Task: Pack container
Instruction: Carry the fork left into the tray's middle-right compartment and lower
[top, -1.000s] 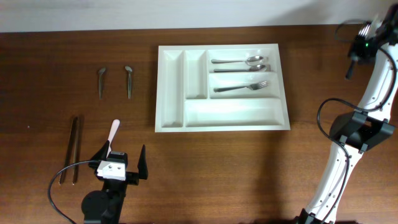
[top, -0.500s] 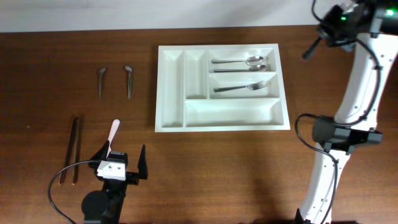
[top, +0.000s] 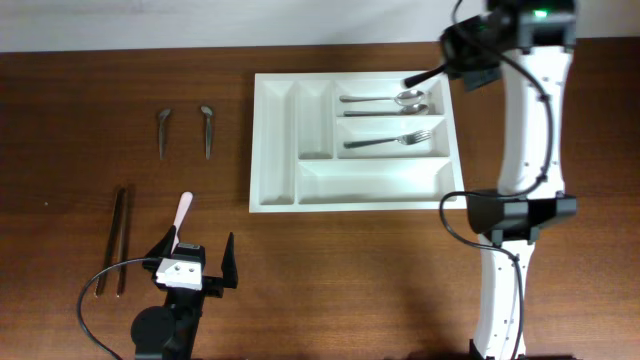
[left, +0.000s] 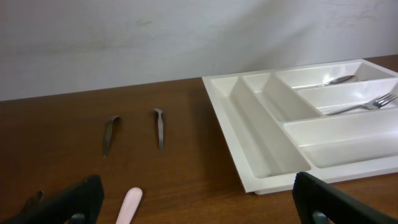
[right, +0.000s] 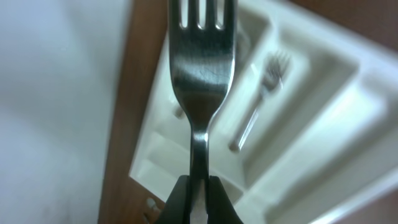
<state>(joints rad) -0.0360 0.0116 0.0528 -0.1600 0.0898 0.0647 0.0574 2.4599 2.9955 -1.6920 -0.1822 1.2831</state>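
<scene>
One fork already lies in the middle slot. My right gripper should next turn its fork along the slots over the tray, then lower the fork into that middle slot.
The container (top: 370, 183) is a white compartment tray at the table's middle back, also in the left wrist view (left: 249, 138) and blurred in the right wrist view (right: 311, 143). Two spoons (top: 386, 98) lie in its top long slot and a fork (top: 388, 141) in the middle one. My right gripper (top: 447, 66) hovers over the tray's far right corner, shut on the handle of a metal fork (right: 202, 74), tines pointing away from the gripper (right: 198, 183). My left gripper (top: 197, 248) stands open near the front left, nothing between its fingers (left: 199, 202).
A pink-handled utensil (top: 184, 210) lies just ahead of the left gripper, its tip in the wrist view (left: 130, 204). Two small metal pieces (top: 164, 130) (top: 207, 128) lie left of the tray. Dark chopsticks (top: 120, 235) lie at the far left. A wall runs along the back.
My right arm has swung left from the table's right edge to above the tray's far right corner, carrying the fork. The left arm has stayed still.
</scene>
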